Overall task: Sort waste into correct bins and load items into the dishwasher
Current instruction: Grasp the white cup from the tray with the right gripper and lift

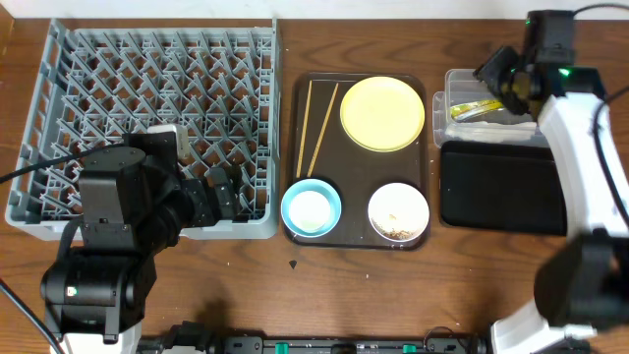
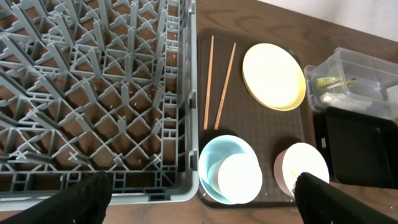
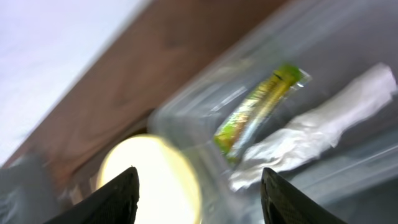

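Observation:
My right gripper sweeps left in the overhead view and down onto the cup's rim next, since the rim stands below it and above the blue bowl.
The green-and-yellow wrapper and crumpled white paper lie inside the clear tub. My right gripper is open and empty above the tub's left edge. The black tray sits in front of the tub. On the brown serving tray are the yellow plate, two chopsticks, a light blue bowl holding the small white cup, and a white bowl with crumbs. My left gripper is open and empty over the front right corner of the grey dish rack.
The rack fills the left of the wooden table. The serving tray lies between the rack and the bins. A small dark speck lies on the table in front of the tray.

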